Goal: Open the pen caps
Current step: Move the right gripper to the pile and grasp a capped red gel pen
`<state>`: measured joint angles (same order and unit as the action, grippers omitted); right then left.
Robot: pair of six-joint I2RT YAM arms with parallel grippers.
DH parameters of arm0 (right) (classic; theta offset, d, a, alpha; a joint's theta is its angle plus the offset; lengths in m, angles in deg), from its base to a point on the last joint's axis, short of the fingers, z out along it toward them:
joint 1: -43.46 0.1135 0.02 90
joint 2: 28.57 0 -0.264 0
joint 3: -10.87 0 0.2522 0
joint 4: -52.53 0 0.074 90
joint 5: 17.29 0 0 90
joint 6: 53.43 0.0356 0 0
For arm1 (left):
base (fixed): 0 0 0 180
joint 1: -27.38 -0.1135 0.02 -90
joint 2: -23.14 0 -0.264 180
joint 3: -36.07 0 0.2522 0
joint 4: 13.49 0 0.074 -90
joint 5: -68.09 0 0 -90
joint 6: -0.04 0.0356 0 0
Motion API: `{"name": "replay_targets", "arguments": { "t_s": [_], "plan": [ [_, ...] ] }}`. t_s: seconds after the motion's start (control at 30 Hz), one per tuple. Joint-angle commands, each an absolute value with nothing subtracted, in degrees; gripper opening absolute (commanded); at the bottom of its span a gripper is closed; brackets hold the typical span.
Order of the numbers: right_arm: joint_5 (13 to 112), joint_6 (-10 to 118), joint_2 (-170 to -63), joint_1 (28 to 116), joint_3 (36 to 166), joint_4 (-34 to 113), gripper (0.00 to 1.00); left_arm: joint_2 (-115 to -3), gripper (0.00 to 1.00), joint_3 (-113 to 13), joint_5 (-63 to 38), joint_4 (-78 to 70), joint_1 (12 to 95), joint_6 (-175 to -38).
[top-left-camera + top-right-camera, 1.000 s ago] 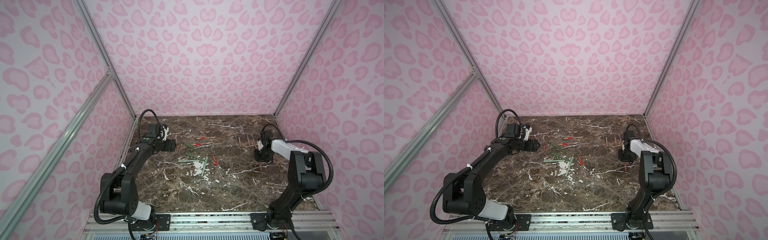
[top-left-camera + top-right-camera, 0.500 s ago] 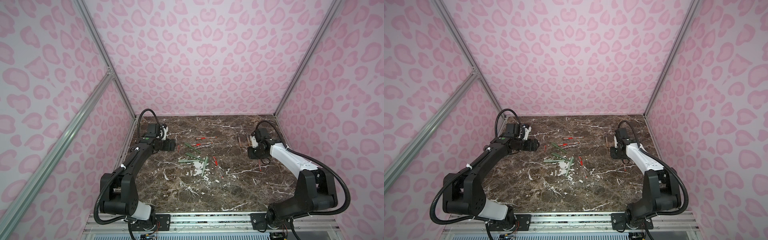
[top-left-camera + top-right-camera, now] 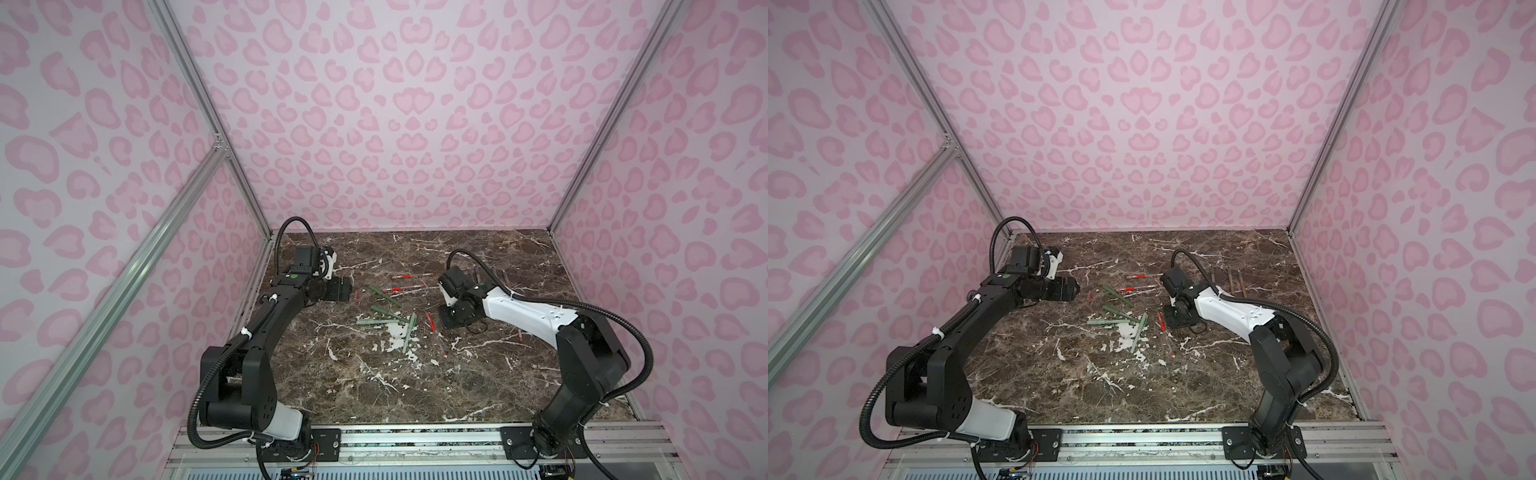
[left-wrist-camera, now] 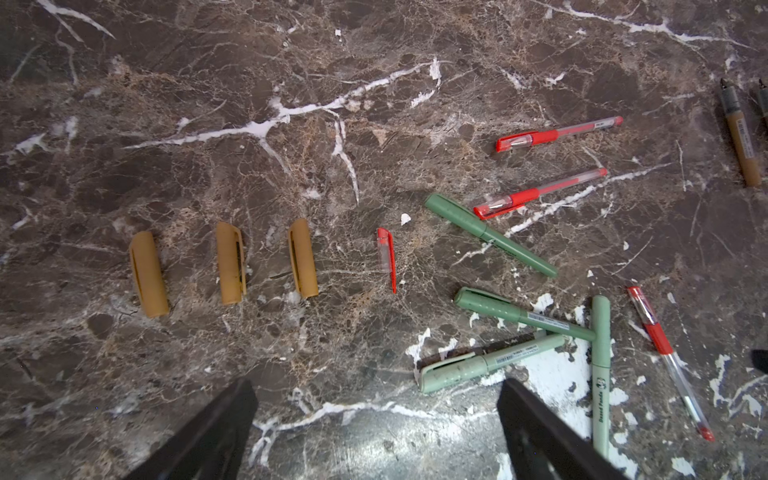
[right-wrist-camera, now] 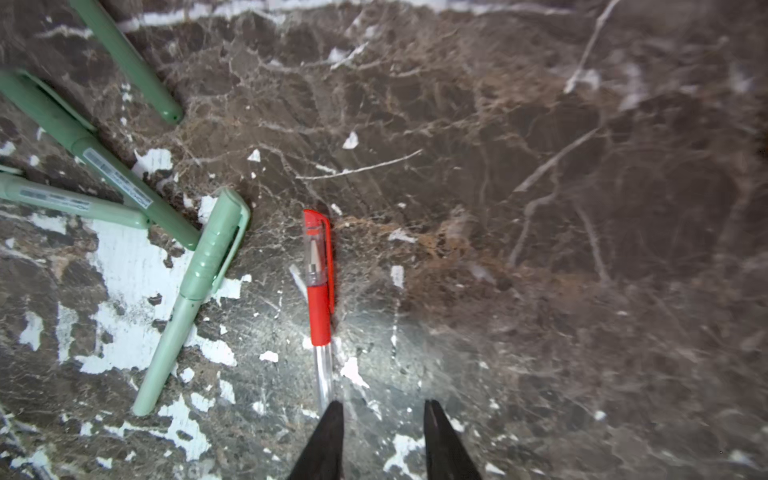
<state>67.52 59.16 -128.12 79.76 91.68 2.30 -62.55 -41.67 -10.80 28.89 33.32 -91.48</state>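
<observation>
The red pen lies under one finger rather than between my fingers, so my right gripper needs to move toward it next and go down to close astride the pen's clear body (image 3: 437, 336) (image 5: 323, 376).
Three tan-brown pen caps (image 4: 230, 264) lie loose in a row, with a loose red cap (image 4: 386, 257) beside them. Several capped green pens (image 4: 490, 235) and two capped red pens (image 4: 557, 133) lie mid-table. My left gripper (image 4: 376, 415) hovers open and empty over bare marble near the loose caps. Another capped red pen (image 5: 318, 270) lies just ahead of my right gripper (image 5: 384, 424), whose jaws stand slightly apart with nothing between them. The pen's clear barrel runs under one fingertip (image 5: 330, 432). In both top views the right gripper (image 3: 1173, 322) sits low beside this pen (image 3: 1162, 322).
Uncapped brown pen bodies (image 3: 1229, 280) lie at the back right. A green pen (image 5: 199, 282) lies close beside the red one. Pink patterned walls close in the marble table (image 3: 457, 386) on three sides. A metal rail (image 3: 415, 432) runs along the front.
The right arm has swung from the back right toward the middle, rising slightly, and come in beside the red pen. The left arm has barely moved.
</observation>
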Motion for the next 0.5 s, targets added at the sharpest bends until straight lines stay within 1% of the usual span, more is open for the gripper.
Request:
{"name": "replay_targets", "arguments": {
  "t_s": [0.0, 0.17, 0.47],
  "plan": [
    [67.5, 61.9, -130.3, 82.0, 92.0, 3.2, 0.35, -62.9, 0.95, -42.4, -10.2, 28.9, 33.2, -91.4],
    [67.4, 62.5, -132.5, 83.6, 92.1, 4.1, 0.33, -62.8, 0.96, -42.5, -10.2, 29.1, 33.2, -91.4],
    [67.0, 62.2, -135.1, 84.0, 92.0, 4.7, 0.23, -63.0, 0.96, -42.5, -10.0, 29.0, 33.2, -91.5]
  ]
}}
